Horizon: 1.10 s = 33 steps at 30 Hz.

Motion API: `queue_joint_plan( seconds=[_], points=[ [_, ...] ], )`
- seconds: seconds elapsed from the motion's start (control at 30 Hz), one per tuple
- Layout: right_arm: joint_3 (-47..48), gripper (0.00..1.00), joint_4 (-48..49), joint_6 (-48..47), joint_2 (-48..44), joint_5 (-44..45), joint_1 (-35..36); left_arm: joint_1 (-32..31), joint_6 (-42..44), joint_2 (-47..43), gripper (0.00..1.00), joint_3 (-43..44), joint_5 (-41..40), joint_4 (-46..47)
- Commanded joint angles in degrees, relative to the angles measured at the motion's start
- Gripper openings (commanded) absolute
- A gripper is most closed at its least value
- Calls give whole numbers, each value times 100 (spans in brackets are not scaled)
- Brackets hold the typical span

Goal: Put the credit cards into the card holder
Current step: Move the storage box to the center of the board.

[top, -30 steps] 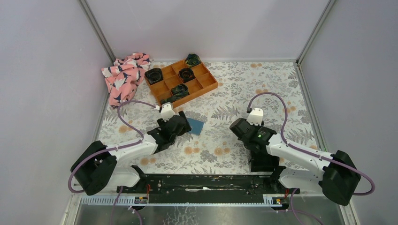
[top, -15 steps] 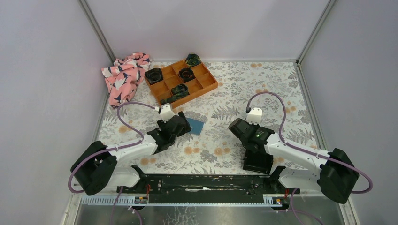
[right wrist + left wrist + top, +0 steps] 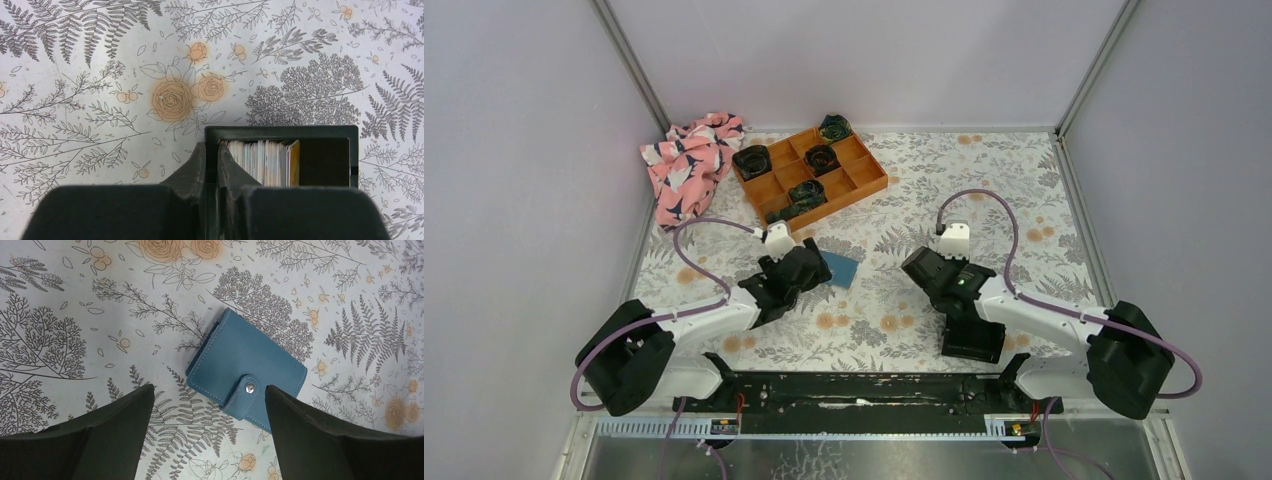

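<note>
The black bin will next go with my right gripper away from my base, onto the open mat beside the orange compartment tray.
The card holder [image 3: 245, 365] is a teal-blue case, folded shut with its snap strap fastened, lying flat on the floral mat [image 3: 842, 268]. My left gripper [image 3: 209, 390] hovers over its near edge, open, one finger on each side and nothing held [image 3: 812, 270]. The credit cards [image 3: 262, 162] stand on edge as a pale stack with a yellow one at the right, inside a small black bin [image 3: 280, 132]. My right gripper [image 3: 211, 147] is shut on the bin's left wall, one finger outside and one inside beside the cards [image 3: 952, 322].
An orange compartment tray [image 3: 874, 186] with dark round items sits at the back left. A pink patterned cloth [image 3: 686, 165] lies in the far left corner. The black bin [image 3: 974, 345] stands near the right arm's base, close to the front rail.
My right gripper has closed onto the bin's left wall, and arm and bin have shifted a little to the left. The left arm and the card holder stayed still.
</note>
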Motion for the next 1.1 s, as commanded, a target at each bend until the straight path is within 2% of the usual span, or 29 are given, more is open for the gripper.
queue_joint_plan(
  seconds=[0.0, 0.33, 0.67, 0.87, 1.07],
  points=[
    [197, 2, 185, -334, 332, -149, 28, 79, -84, 35, 88, 12, -107, 161],
    [681, 1, 903, -1096, 933, -355, -100, 106, -106, 36, 89, 17, -173, 121],
    [1013, 0, 1802, -1974, 1480, -1388, -949, 126, -93, 264, 89, 93, -138, 209],
    [1625, 0, 2235, -2523, 2125, -2009, -1432, 174, -69, 498, 89, 204, -75, 309],
    [2629, 0, 2334, -2937, 3047, -2417, -1890, 245, -50, 690, 89, 317, -20, 438]
  ],
)
